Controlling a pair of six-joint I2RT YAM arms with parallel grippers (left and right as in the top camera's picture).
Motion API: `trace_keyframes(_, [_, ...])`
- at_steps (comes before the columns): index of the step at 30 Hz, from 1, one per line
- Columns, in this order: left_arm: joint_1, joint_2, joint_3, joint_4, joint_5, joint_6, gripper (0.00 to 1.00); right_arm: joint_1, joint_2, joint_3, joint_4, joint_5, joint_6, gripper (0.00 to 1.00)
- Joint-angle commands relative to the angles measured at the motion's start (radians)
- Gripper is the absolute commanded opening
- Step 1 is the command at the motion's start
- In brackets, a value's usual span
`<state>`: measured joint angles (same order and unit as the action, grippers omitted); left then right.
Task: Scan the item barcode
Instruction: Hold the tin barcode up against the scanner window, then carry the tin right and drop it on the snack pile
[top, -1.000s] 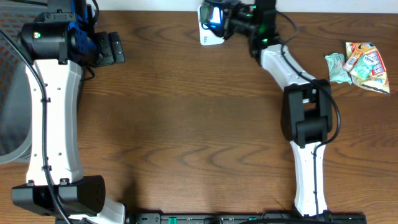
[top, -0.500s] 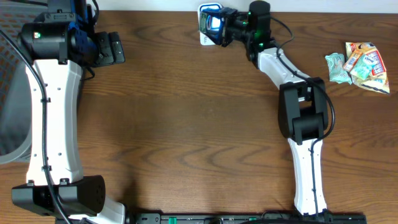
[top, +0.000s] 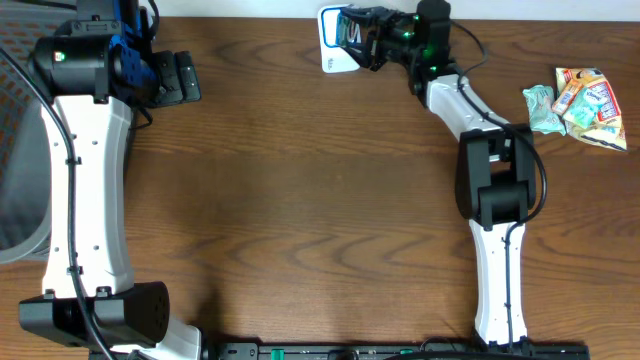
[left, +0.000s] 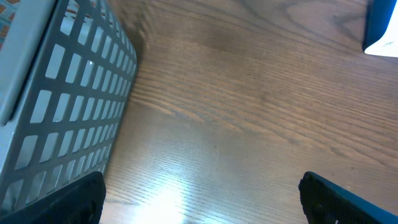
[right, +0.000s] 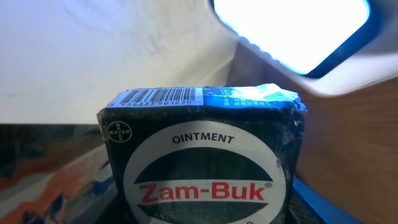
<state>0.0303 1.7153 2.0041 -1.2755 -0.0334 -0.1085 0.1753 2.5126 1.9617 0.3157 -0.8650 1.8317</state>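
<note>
My right gripper carries the box (top: 353, 30) away from the scanner (top: 330, 52) to the snack packets next, since the box's barcode side catches the scanner's blue light.
My right gripper (top: 368, 36) is shut on a dark green Zam-Buk ointment box (top: 353, 30) at the table's far edge. It holds the box just beside the white and blue scanner (top: 330, 52). The right wrist view shows the box (right: 205, 162) filling the frame between the jaws of my right gripper (right: 205, 211). Its barcode (right: 158, 96) lies on the top face, lit blue at one end. The scanner's glowing window (right: 292, 37) is above and to the right. My left gripper (top: 181, 78) hangs open at the far left, and in its own view the left gripper (left: 201, 208) holds nothing.
A grey mesh basket (left: 62, 93) stands at the table's left edge, close to the left gripper. Snack packets (top: 580, 100) lie at the far right. The scanner's corner (left: 382, 28) shows in the left wrist view.
My right gripper has turned the box beside the scanner and shifted slightly right; the blue glow on the box's top face remains. The left arm has not moved.
</note>
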Motion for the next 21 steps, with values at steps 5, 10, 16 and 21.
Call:
trace_keyframes(5, [0.004, 0.004, -0.004, 0.0, -0.016, -0.009, 0.98, -0.114, -0.126, 0.015, -0.201, 0.035, -0.273, 0.38])
trace_keyframes(10, [0.004, 0.004, -0.004, 0.0, -0.016, -0.009, 0.98, -0.188, -0.222, 0.015, -0.465, 0.126, -0.504, 0.38])
trace_keyframes(16, [0.004, 0.004, -0.004, 0.0, -0.016, -0.009, 0.98, -0.285, -0.376, 0.015, -0.863, 0.436, -0.798, 0.4])
trace_keyframes(21, [0.004, 0.004, -0.004, 0.0, -0.016, -0.009, 0.98, -0.348, -0.467, 0.015, -1.094, 0.761, -0.951, 0.42])
